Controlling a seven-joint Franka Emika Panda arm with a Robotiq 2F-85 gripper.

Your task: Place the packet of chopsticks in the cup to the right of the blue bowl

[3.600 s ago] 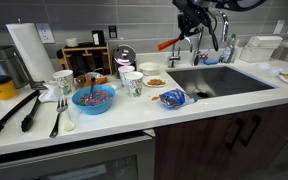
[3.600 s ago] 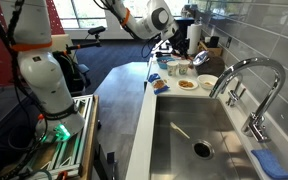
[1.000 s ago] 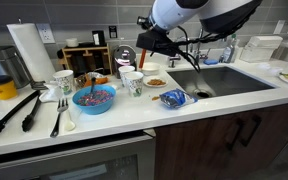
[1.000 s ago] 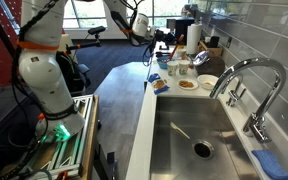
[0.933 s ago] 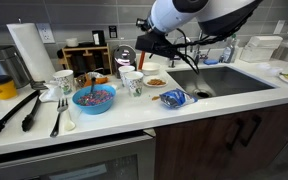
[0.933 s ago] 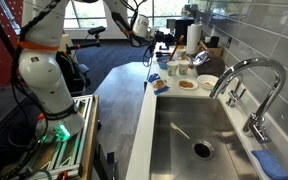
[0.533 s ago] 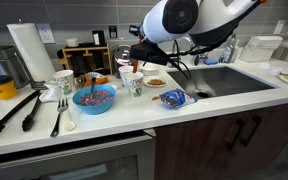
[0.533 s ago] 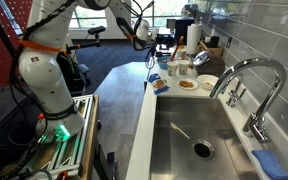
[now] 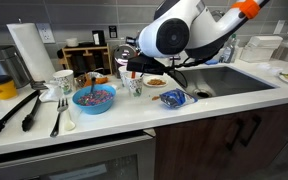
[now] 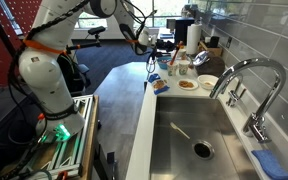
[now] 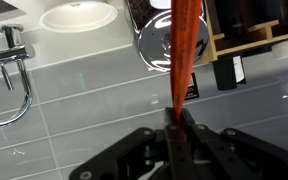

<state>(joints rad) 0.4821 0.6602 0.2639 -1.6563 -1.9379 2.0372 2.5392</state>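
The packet hangs beneath my gripper's fingers, so my gripper will next lower toward the opening of the small white cup (image 9: 135, 86) below it. It will release the packet's end there.
My gripper (image 11: 174, 126) is shut on the upper end of the packet of chopsticks (image 11: 185, 55), a long orange-red strip that points away from the jaws. In an exterior view the gripper (image 9: 134, 66) hangs right above the small white cup (image 9: 135, 86) standing to the right of the blue bowl (image 9: 93, 98). The arm hides most of the packet there, but its tip is inside the cup. A like cup (image 9: 63, 82) stands left of the bowl. In an exterior view the packet (image 10: 150, 64) hangs below the gripper (image 10: 147, 48).
A plate with food (image 9: 155, 82) and a crumpled blue wrapper (image 9: 172, 98) lie between the cup and the sink (image 9: 219, 78). Black tongs (image 9: 9, 112), a fork (image 9: 59, 112), a paper towel roll (image 9: 29, 50) and a yellow cup (image 9: 2, 88) are at the left.
The arm has carried the packet leftward and down, into the cup right of the blue bowl. The grip has held throughout.
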